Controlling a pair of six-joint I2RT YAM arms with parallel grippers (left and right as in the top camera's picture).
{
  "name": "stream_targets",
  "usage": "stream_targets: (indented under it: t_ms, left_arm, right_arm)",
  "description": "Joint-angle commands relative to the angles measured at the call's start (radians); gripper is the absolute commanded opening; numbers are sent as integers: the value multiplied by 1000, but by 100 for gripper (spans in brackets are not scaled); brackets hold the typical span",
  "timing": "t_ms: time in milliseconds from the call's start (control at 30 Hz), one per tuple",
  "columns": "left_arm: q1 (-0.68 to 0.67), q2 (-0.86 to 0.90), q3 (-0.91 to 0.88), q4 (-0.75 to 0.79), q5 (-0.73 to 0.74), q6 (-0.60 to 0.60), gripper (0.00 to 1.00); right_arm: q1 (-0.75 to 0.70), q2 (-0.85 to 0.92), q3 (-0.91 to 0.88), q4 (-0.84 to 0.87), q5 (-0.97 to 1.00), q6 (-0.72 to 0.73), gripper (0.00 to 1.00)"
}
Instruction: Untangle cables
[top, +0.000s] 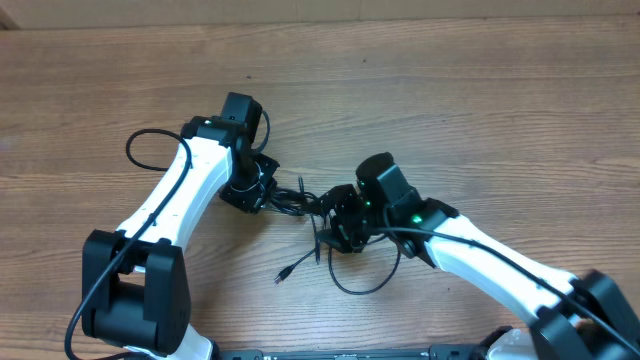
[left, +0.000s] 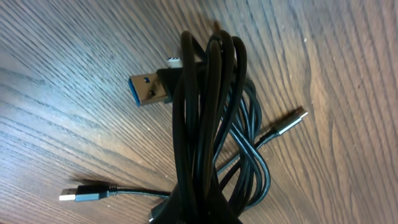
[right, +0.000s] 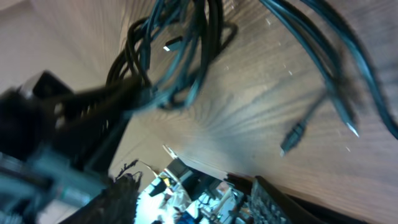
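Observation:
The cables hang bunched from the fingertips, so my left gripper should next rise, move outward, tilt toward level over the bare wood beyond the tangle, and release them.
The cables form a black tangle on the wood table between my two grippers. My left gripper is shut on one end of the tangle. In the left wrist view the bunched cables run up from its jaws at the bottom edge. A blue-tongued USB plug, a slim silver plug and another USB plug stick out. My right gripper is at the tangle's other side. In the blurred right wrist view its fingers stand apart with no cable between them, and the cables lie above.
A loose plug end and a wide cable loop lie toward the table's front edge, below the right gripper. The left arm's own wire arcs out to the left. The right wrist view looks past the table edge.

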Motion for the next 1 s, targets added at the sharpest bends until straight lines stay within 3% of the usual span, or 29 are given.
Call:
stream_targets:
  t_ms: [0, 367, 700, 767, 800, 867, 967]
  left_arm:
    - [-8, 10, 6, -6, 27, -6, 4]
    - [-8, 10, 6, -19, 36, 3, 4]
    - [-8, 10, 6, -19, 71, 2, 5]
    - [-8, 10, 6, -18, 95, 1, 4]
    - [-8, 10, 6, -17, 107, 1, 4]
    - [-5, 10, 6, 3, 107, 1, 5]
    - [27, 9, 8, 90, 143, 3, 4]
  right_arm:
    - [6, 59, 5, 34, -5, 114, 52]
    - [6, 131, 5, 141, 59, 221, 49]
    - [24, 190, 5, 146, 59, 316, 24]
    - [24, 190, 5, 145, 62, 315, 12]
    - [24, 190, 5, 144, 62, 307, 4]
    - [24, 190, 5, 145, 58, 244, 4]
    - [24, 190, 5, 115, 46, 21, 4]
